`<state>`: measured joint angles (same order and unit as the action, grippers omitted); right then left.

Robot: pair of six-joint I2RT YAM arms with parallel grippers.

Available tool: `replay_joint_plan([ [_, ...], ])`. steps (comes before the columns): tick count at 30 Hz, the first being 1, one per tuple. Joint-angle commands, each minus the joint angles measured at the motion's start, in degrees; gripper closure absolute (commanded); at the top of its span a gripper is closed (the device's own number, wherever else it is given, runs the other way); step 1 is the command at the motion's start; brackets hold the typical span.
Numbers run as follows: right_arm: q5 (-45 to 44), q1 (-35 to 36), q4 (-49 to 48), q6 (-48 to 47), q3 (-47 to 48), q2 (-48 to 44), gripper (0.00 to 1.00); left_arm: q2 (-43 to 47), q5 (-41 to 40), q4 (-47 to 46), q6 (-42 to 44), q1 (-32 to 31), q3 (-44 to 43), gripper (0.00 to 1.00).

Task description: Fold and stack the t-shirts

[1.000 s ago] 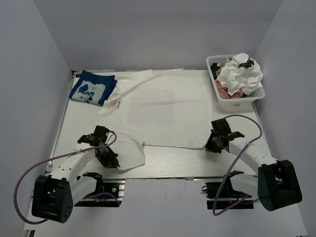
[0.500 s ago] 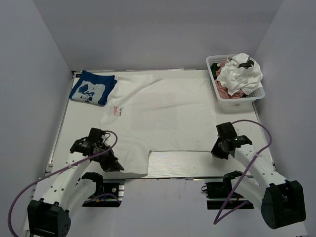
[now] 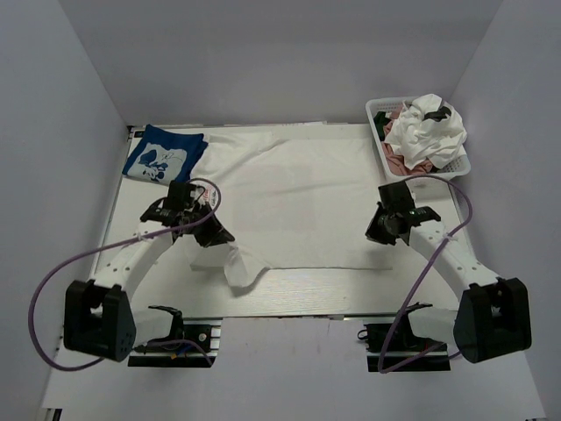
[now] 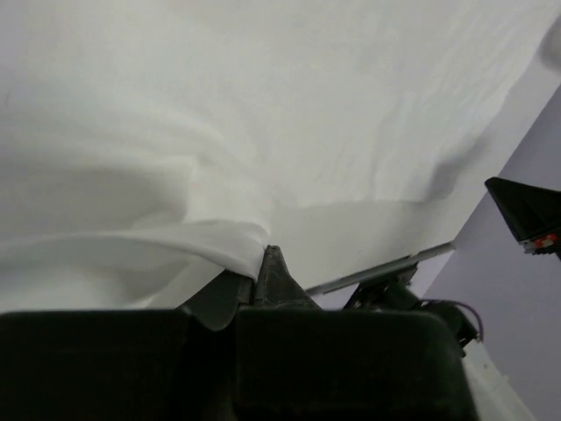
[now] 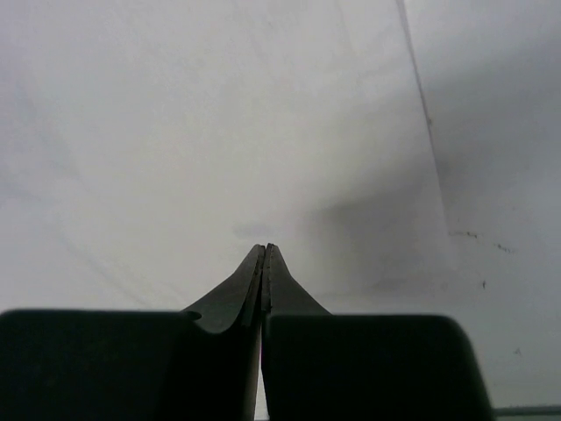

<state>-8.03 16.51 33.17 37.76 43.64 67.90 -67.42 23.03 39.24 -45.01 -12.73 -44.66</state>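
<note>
My left gripper holds the white t-shirt's near sleeve, and the white t-shirt's far part (image 3: 231, 160) still lies outward, spread flat beside the blue t-shirt (image 3: 163, 154). I will move the sleeve outward onto that part and let go of it.
The large white t-shirt (image 3: 298, 193) lies spread over the table. My left gripper (image 3: 216, 235) is shut on its near sleeve, and a loose fold (image 3: 237, 267) hangs from it. In the left wrist view the cloth (image 4: 175, 241) drapes over the closed fingertips (image 4: 267, 259). My right gripper (image 3: 379, 233) is shut at the shirt's near-right part. In the right wrist view its tips (image 5: 265, 250) are pressed together over white cloth (image 5: 219, 132). A folded blue t-shirt (image 3: 163, 154) with a white graphic lies at the far left. The red logo is hidden.
A white mesh basket (image 3: 456, 167) at the far right holds crumpled white (image 3: 427, 130), pink (image 3: 408, 162) and dark green tees. A bare strip of table (image 3: 333, 289) runs along the near edge. White walls close in the left, right and back.
Both grippers moved away from the near edge toward the far side. The left one carried the sleeve up and over, leaving a hanging fold. The red logo became covered.
</note>
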Motion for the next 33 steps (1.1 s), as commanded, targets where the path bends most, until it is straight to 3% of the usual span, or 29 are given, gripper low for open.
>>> replay_joint_plan([
  [1,-1.37,-0.25,-3.63,-1.37,5.93,3.98,1.00,-6.48,0.35,-10.14,2.03,0.87,-7.33,1.00],
  [7,-4.09,-0.43,3.20,-2.34,10.34,8.56,0.99,-17.57,-2.72,-4.71,4.67,0.87,-18.97,1.00],
  [8,-5.66,-0.60,4.87,-1.90,8.94,8.22,0.78,-17.57,-2.03,-4.70,4.67,0.87,-18.97,1.00],
  [9,-6.03,-0.95,5.67,-1.81,8.14,7.69,0.66,-17.57,-2.02,-5.23,4.67,0.87,-17.84,1.00],
  [12,-8.57,-1.74,8.93,-1.28,4.01,5.32,0.40,-15.74,-2.02,-6.37,4.67,0.87,-15.64,1.00],
  [15,-9.29,-2.88,9.90,-0.84,-0.30,4.00,0.37,-14.50,-2.02,-7.16,4.67,0.87,-14.58,1.00],
  [24,-4.63,-5.26,4.02,-1.72,-6.98,6.27,0.37,-13.97,-3.08,-6.64,4.67,0.34,-15.10,1.00],
  [27,-4.54,-6.23,0.16,-1.99,-8.22,8.38,0.43,-13.44,-3.08,-6.64,4.67,0.34,-14.49,1.00],
  [30,-4.88,-6.76,-2.14,-2.34,-8.57,9.44,0.59,-12.83,-3.08,-6.64,4.67,0.34,-14.49,1.00],
  [33,-5.68,-7.29,-3.20,-3.13,-7.87,9.53,0.82,-12.12,-3.69,-6.64,4.67,0.34,-14.49,1.00],
])
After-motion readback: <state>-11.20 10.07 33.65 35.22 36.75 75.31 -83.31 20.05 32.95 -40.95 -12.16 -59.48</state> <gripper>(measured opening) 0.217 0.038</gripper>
